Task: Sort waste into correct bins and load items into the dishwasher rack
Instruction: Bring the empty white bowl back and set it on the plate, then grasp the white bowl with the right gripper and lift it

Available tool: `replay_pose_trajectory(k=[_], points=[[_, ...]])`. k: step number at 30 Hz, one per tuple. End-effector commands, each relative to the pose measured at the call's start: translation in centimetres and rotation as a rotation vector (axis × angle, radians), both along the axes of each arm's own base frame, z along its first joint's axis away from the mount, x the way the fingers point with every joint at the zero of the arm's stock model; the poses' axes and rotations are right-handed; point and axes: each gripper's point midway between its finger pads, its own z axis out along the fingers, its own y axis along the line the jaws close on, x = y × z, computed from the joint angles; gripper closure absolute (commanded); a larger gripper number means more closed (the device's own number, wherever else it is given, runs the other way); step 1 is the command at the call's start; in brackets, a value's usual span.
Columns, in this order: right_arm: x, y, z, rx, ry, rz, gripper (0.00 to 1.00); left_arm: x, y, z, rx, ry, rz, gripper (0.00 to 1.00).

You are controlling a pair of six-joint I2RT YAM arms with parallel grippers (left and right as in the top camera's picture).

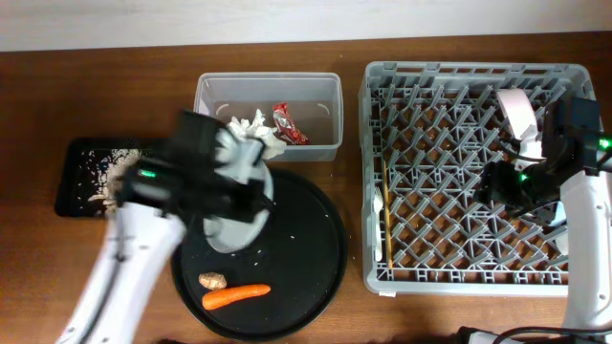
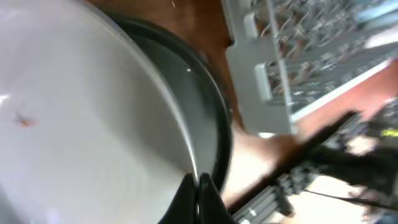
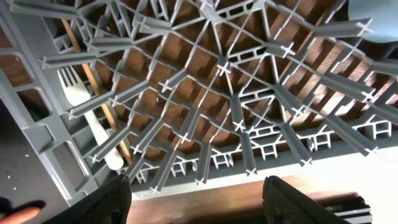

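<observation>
The round tray's bottom is bare below my left gripper. My left gripper needs to lower the plate (image 1: 234,234) toward the right in the overhead view next and let go of the plate's rim.
My left gripper (image 1: 258,198) is shut on the rim of the white plate (image 1: 234,234) and holds it tilted above the round black tray (image 1: 316,258). In the left wrist view the fingers (image 2: 198,186) pinch the plate (image 2: 81,112) at its edge. An orange carrot (image 1: 236,295) and a brown lump (image 1: 212,280) lie on the round tray. The clear tub (image 1: 325,91) holds the tissue (image 1: 256,129) and red wrapper (image 1: 288,124). Rice scraps (image 1: 105,172) lie in the shallow black tray (image 1: 69,196). My right gripper (image 1: 521,191) is open and empty over the grey rack (image 1: 459,72).
In the rack, chopsticks (image 1: 386,196) and a white fork (image 1: 379,225) lie along the left side, also in the right wrist view (image 3: 93,112). A white bowl (image 1: 516,113) stands on edge at the back right. A light blue cup edge (image 3: 373,15) shows beside the right gripper (image 3: 196,186).
</observation>
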Motion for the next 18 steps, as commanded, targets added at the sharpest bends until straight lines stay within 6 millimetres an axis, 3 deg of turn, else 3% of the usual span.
replay_pose_trajectory(k=[1, 4, 6, 8, 9, 11, 12, 13, 14, 18], points=[[-0.2, -0.2, 0.1, -0.009, 0.003, 0.002, 0.28, -2.3, -2.4, -5.9, 0.14, 0.021, -0.048, 1.0], [-0.2, -0.2, 0.1, -0.009, 0.003, 0.002, 0.28, -2.7, -5.1, -10.5, 0.178, -0.083, -0.139, 0.99], [-0.2, -0.2, 0.1, -0.009, 0.003, 0.002, 0.28, -2.8, -6.1, -11.1, 0.171, -0.095, -0.166, 0.99], [-0.2, -0.2, 0.1, -0.009, 0.003, 0.002, 0.28, -2.9, -6.4, -11.2, 0.17, -0.095, -0.174, 0.66], [-0.2, -0.2, 0.1, -0.009, 0.003, 0.002, 0.28, -2.9, -6.4, -11.1, 0.169, -0.097, -0.174, 0.42], [-0.2, -0.2, 0.1, -0.009, 0.004, 0.002, 0.27, -2.6, -6.6, -10.1, 0.159, -0.114, -0.171, 0.33], [-0.3, -0.2, 0.0, -0.008, 0.007, 0.002, 0.27, -2.0, -6.3, -8.1, 0.143, -0.141, -0.15, 0.3], [-0.3, 0.0, 0.1, 0.002, 0.003, 0.013, 0.27, -1.2, -4.0, -6.0, 0.154, -0.151, -0.077, 0.28], [-0.1, 0.6, 0.2, 0.03, -0.009, 0.038, 0.27, -0.9, -2.2, -5.3, 0.163, -0.148, -0.024, 0.28], [0.6, 4.7, 1.1, 0.077, -0.058, 0.219, 0.27, -1.3, 6.8, -4.1, 0.214, -0.058, 0.252, 0.21]])
